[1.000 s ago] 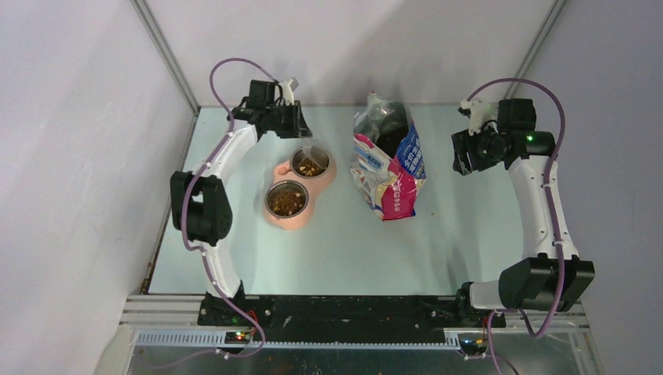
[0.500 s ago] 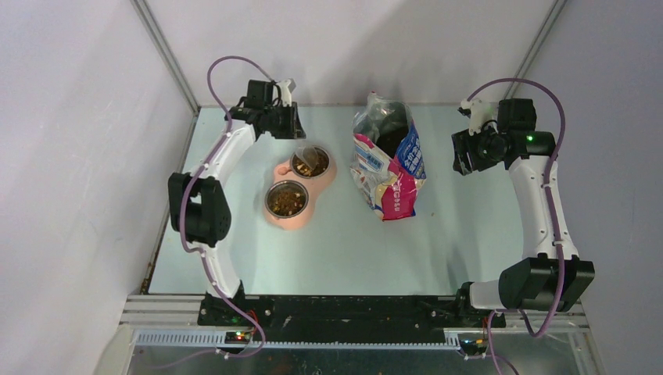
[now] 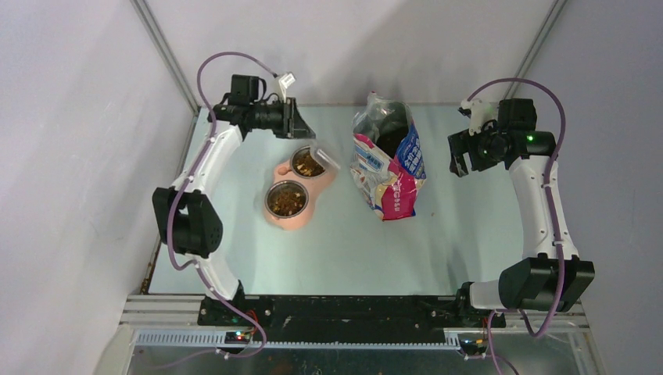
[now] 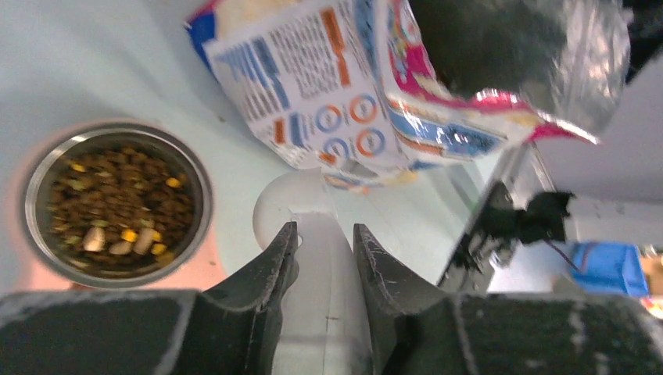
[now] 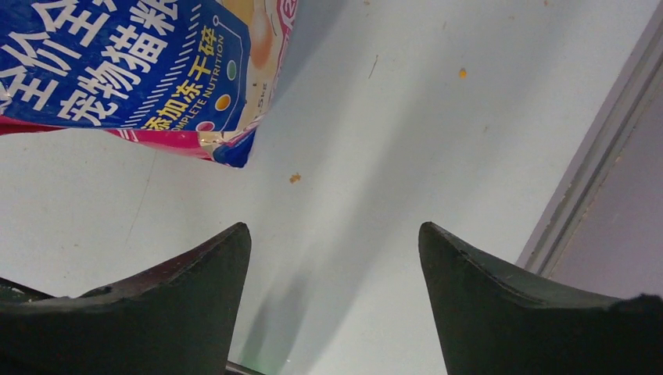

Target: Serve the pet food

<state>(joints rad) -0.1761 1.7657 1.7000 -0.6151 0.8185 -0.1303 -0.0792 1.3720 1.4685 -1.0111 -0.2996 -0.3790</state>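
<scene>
The left gripper swings back and down next. It releases the empty scoop on the bare tabletop between holder and bag, below and back from the gripper.
Dark-brown pet food (image 3: 286, 201) fills the near steel bowl, and more lies in the far bowl (image 3: 306, 164), both set in a pink holder (image 3: 291, 219). In the left wrist view one filled bowl (image 4: 117, 205) shows at the left. My left gripper (image 3: 301, 134) is shut on the handle of a translucent scoop (image 3: 325, 155), whose cup hangs over the far bowl's right rim. The handle (image 4: 327, 269) sits between my fingers; the cup (image 4: 291, 205) looks empty. My right gripper (image 3: 460, 158) is open and empty, right of the cat food bag (image 3: 388, 160).
The open printed bag lies between the arms; it also shows in the left wrist view (image 4: 367, 94) and its corner in the right wrist view (image 5: 133, 70). A few crumbs (image 5: 295, 178) lie on the table. The metal frame edge (image 5: 594, 172) runs close on the right.
My left arm has swung outward and turned the scoop; its cup moved from over the far bowl to that bowl's right rim, toward the bag. The right arm barely moved.
</scene>
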